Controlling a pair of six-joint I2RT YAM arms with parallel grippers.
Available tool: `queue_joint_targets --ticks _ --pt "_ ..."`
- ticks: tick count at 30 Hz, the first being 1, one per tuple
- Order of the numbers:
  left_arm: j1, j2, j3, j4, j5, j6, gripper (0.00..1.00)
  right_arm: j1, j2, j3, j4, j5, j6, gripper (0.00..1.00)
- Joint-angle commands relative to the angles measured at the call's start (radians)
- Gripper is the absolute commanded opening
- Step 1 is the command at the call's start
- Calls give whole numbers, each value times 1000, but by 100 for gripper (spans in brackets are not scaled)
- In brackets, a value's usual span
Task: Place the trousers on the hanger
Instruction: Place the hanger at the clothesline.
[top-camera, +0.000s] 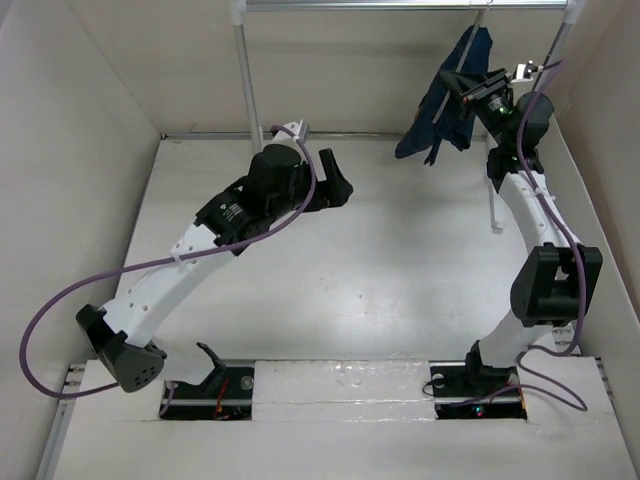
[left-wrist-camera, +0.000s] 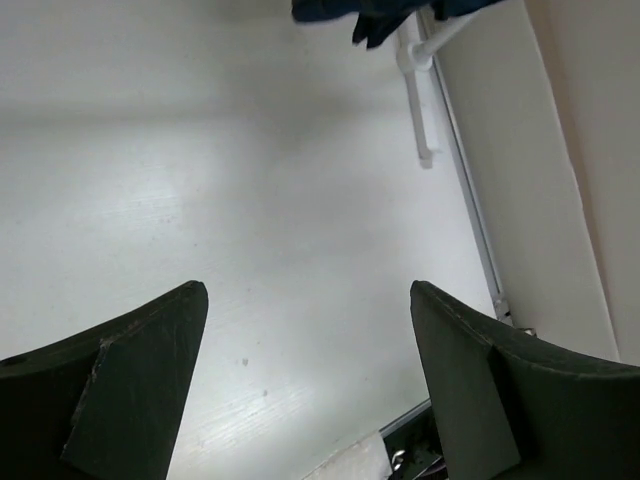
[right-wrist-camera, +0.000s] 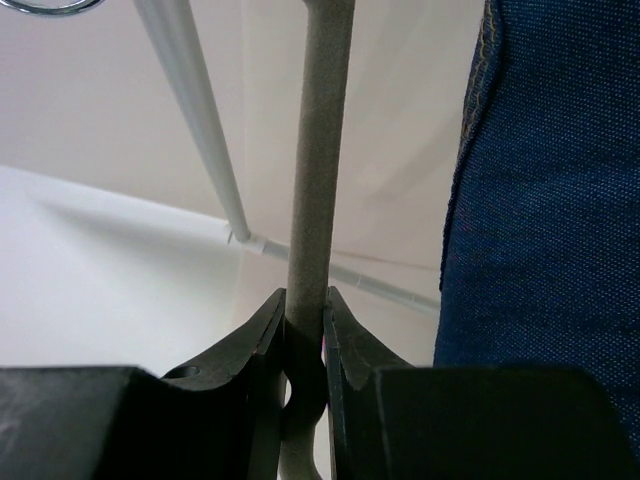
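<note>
My right gripper moves to the right in the top view next and lets go of the hanger (top-camera: 478, 30), since the metal bar's closer end (top-camera: 543, 4) lies that way from the gripper.
The dark navy trousers (top-camera: 445, 105) hang draped over the thin grey hanger (top-camera: 478, 30) at the back right, under the metal rail (top-camera: 400, 5). My right gripper (top-camera: 470, 93) is raised beside them, shut on the hanger. In the right wrist view its jaws (right-wrist-camera: 305, 295) clamp the hanger's grey rod (right-wrist-camera: 320, 140), with the trousers (right-wrist-camera: 550, 200) close on the right. My left gripper (top-camera: 338, 185) hovers open over the table's middle, well left of the trousers. The left wrist view shows the left gripper (left-wrist-camera: 308, 290) with nothing between its fingers and the trousers' lower edge (left-wrist-camera: 375, 15) far ahead.
White rack poles stand at the back left (top-camera: 245, 70) and back right (top-camera: 555, 40). A white rack foot (top-camera: 495, 205) lies on the table beside the right arm, seen ahead as a rack foot (left-wrist-camera: 420, 100) near the right wall. Beige walls enclose the table.
</note>
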Motion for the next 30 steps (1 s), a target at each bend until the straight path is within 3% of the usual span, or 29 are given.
queue_joint_targets --ticks 1,10,30 --pt "-1 -103 -46 54 -23 -12 78 -33 -15 112 196 12 25 0" --pt "-1 -172 -175 57 -29 -44 78 -102 22 158 181 26 50 0" --pt "-1 -130 -172 63 -28 -43 78 -217 68 121 180 -37 54 0"
